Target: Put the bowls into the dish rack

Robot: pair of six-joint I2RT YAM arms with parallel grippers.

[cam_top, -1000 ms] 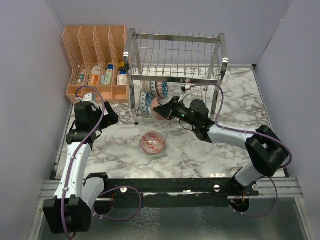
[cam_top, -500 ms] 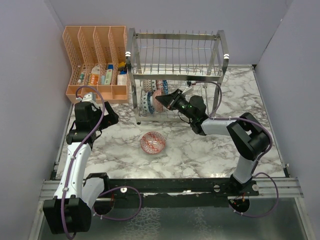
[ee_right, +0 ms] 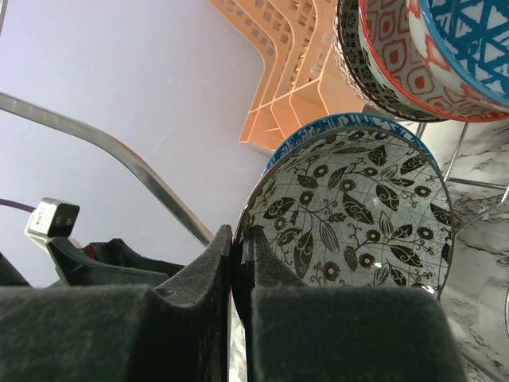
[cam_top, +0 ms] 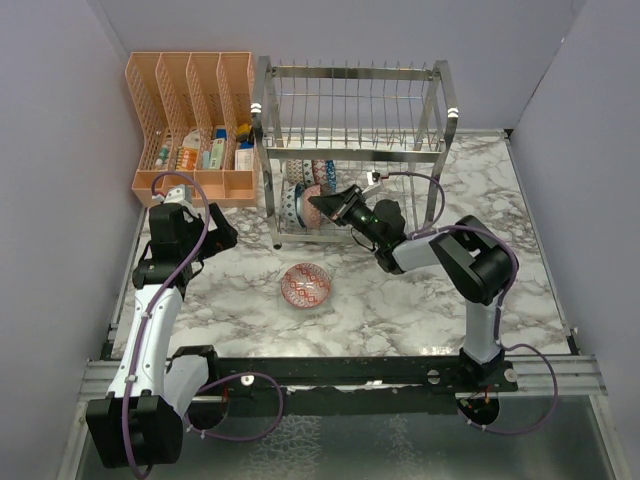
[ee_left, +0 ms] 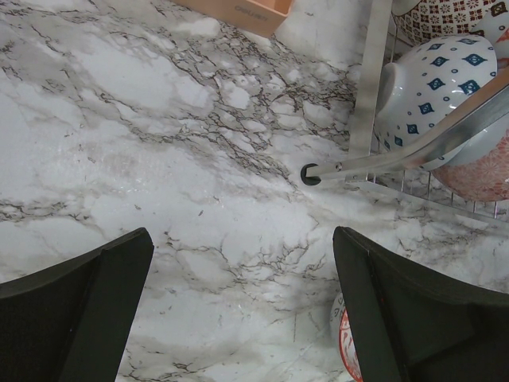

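Observation:
The bowl comes down in my right gripper onto the lower level [cam_top: 310, 224] beside the blue-dotted bowl next. The gripper releases the bowl's rim there, since that spot lies below it.
My right gripper [ee_right: 237, 235] is shut on the rim of a bowl [ee_right: 358, 215] with a black leaf pattern inside, held on edge. In the top view that gripper [cam_top: 325, 206] reaches into the lower tier of the chrome dish rack [cam_top: 350, 152], next to several bowls [cam_top: 298, 186] standing there. Behind the held bowl are a red-patterned bowl [ee_right: 398, 64] and a blue one [ee_right: 469, 40]. A reddish-pink bowl [cam_top: 307, 285] lies face up on the table in front of the rack. My left gripper [ee_left: 242, 239] is open and empty above the marble, near the rack's front-left foot [ee_left: 312, 175].
An orange mesh organiser [cam_top: 190, 130] with small packets stands left of the rack. The rack's front-left post [ee_left: 370, 79] and a blue-dotted white bowl [ee_left: 433, 83] show in the left wrist view. Purple walls close in both sides.
My right gripper has carried the bowl down and into the rack's lower tier, and the right arm's elbow has folded in to the left. The left arm has not moved.

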